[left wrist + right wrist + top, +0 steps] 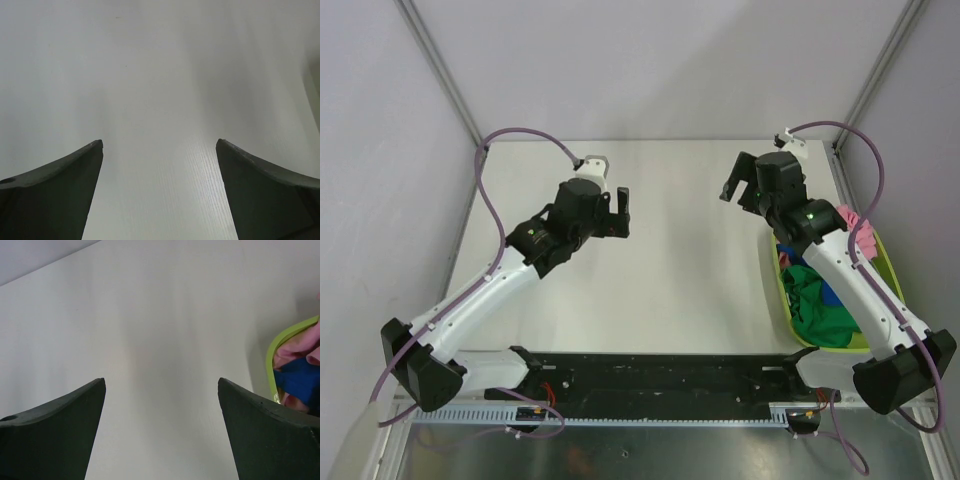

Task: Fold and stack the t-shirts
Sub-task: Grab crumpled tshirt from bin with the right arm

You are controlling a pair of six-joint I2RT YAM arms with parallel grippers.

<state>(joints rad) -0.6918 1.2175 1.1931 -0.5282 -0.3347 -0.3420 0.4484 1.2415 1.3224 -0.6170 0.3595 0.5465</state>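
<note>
My right gripper should next move across and down onto the light pink t-shirt (865,238) (302,343), because the t-shirt is below the gripper and to its right in the top view.
The t-shirts lie bunched in a lime-green tub (784,290) at the table's right edge: a dark green one (812,300), a royal blue one (831,294) and a light pink one (861,226) hanging over the far rim. My right arm reaches over the tub and hides part of the pile. The right gripper (738,186) hovers open and empty left of the tub's far end. In the right wrist view the gripper (161,382) frames bare table, with the tub (278,340), pink fabric (301,341) and blue fabric (301,378) at the right edge. My left gripper (619,213) (160,145) hangs open over bare table.
The white table (670,270) is bounded by grey walls with metal posts at the back corners. A black rail (650,375) with the arm bases runs along the near edge. Purple cables loop above both arms.
</note>
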